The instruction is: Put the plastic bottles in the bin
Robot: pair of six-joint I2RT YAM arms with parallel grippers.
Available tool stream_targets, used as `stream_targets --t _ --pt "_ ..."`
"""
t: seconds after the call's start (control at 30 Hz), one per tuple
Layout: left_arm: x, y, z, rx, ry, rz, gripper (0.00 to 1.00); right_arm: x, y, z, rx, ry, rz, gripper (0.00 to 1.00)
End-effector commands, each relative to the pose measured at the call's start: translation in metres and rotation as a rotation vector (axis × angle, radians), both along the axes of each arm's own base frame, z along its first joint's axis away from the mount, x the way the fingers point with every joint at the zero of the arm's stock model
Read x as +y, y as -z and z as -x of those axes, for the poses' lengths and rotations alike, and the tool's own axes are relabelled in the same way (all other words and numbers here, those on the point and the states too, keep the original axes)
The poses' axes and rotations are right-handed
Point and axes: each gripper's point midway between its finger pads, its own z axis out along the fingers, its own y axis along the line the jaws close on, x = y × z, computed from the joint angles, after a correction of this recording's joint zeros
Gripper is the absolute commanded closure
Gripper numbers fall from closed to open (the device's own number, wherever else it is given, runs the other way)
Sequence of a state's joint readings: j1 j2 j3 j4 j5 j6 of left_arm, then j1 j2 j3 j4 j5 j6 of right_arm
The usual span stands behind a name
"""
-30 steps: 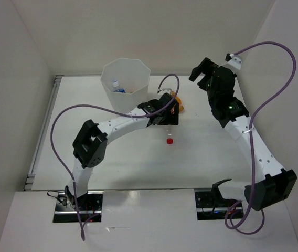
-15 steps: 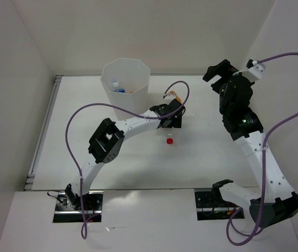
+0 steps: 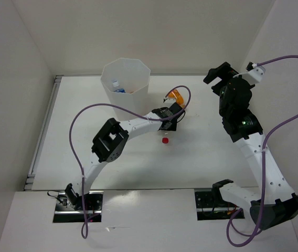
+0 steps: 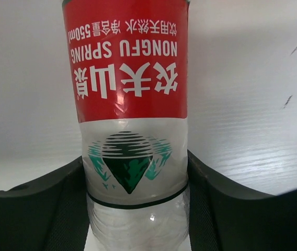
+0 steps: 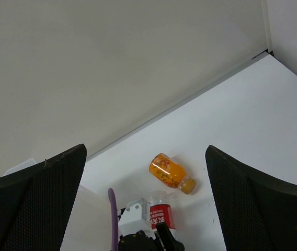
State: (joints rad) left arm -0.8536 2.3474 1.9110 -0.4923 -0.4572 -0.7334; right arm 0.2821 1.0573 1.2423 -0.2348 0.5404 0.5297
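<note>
My left gripper lifts and swings over the bin's opening next for the release, since that lies higher and to its left in the top view.
A clear bottle with a red label (image 4: 130, 78) lies on the table, and my left gripper (image 4: 135, 157) is shut on it, a black finger pressed against each side. From above, its red cap (image 3: 165, 140) sticks out just below the left gripper (image 3: 169, 124). A stubby orange bottle (image 3: 176, 96) lies on its side just beyond, also visible as the orange bottle (image 5: 171, 173) in the right wrist view. The white faceted bin (image 3: 138, 71) stands at the back left with a blue-label bottle (image 3: 116, 87) inside. My right gripper (image 3: 220, 76) hangs open, high at the right, holding nothing.
White walls close in the table on the left, back and right. Purple cables loop over both arms. The bin stands close to the left arm's forearm (image 3: 138, 122). Two base mounts sit at the near edge.
My left gripper has come down and shut on the red-label bottle, and the cap has slid slightly left. The right arm swung up and to the right, then held still.
</note>
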Motion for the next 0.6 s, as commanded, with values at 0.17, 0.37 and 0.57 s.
stream_targets --t 0.17,0.37,0.57 --pt "0.02 -0.108 0.015 -0.151 -0.003 0.064 0.47 -0.01 -0.013 0.006 -0.05 0.043 -0.02 0.0" --pt "0.023 -0.2 0.05 -0.267 0.117 0.155 0.47 0.001 -0.007 -0.005 -0.037 -0.005 -0.009 0.0" --pt "0.057 -0.347 0.06 -0.565 0.125 0.233 0.47 0.02 0.027 -0.037 0.061 -0.085 0.036 0.0"
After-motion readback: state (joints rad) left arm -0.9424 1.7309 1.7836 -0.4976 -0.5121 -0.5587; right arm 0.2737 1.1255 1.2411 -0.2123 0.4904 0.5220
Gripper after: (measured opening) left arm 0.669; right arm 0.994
